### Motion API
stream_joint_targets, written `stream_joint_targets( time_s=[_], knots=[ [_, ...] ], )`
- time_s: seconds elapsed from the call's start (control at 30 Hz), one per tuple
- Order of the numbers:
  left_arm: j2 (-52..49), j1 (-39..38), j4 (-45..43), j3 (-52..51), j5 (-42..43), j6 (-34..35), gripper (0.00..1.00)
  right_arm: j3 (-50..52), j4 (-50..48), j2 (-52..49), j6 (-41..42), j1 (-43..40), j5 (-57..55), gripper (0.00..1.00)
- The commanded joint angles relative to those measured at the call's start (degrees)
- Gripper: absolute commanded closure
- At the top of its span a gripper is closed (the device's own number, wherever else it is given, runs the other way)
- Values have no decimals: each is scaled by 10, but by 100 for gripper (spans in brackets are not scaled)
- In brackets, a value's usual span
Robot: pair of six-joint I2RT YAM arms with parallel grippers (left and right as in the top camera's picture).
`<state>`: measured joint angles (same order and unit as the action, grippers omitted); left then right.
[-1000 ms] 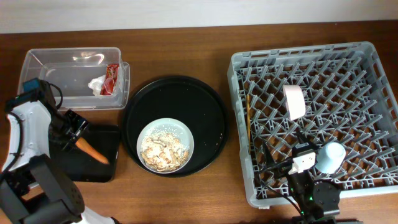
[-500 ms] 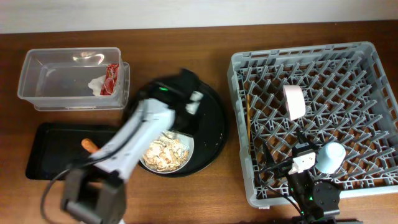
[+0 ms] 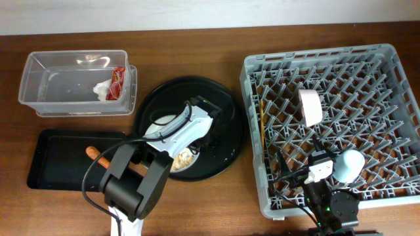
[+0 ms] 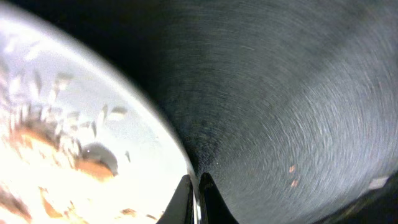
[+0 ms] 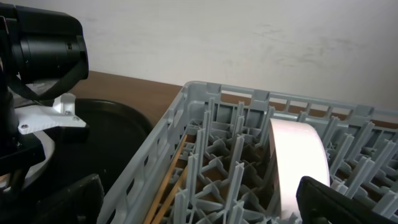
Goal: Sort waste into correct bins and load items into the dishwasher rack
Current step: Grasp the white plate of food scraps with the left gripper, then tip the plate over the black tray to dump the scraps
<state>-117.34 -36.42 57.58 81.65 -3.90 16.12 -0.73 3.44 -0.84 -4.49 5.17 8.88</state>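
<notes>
The scrap-covered plate should next be tipped over the shallow black tray as I raise my left gripper, then released among the rack's pegs beside the white bowl, where slots are empty.
In the left wrist view my left gripper is shut on the rim of the pale round plate, one finger on each side of it. Beige rice scraps lie on that plate. Seen from overhead, my left gripper and arm cover most of the plate. My right gripper stands open and empty over the dishwasher rack. The rack holds the white bowl on edge, the light-blue cup and the chopsticks.
The plate sits in a large round black tray. At the back left, the clear tub holds the red wrapper and the tissue. The carrot piece lies in the shallow black tray.
My left arm swung from the shallow black tray, leaving the carrot there, over to the round tray, and its jaws closed on the plate's rim. The right arm has not moved.
</notes>
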Motion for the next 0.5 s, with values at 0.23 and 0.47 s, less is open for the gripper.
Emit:
stream_joint_targets(
  time_s=[0.23, 0.47],
  knots=[
    [88, 6, 78, 76, -67, 45, 100, 4, 2, 4, 5, -3, -5, 2],
    [210, 183, 171, 76, -11, 76, 100, 4, 2, 4, 5, -3, -5, 2]
  ],
)
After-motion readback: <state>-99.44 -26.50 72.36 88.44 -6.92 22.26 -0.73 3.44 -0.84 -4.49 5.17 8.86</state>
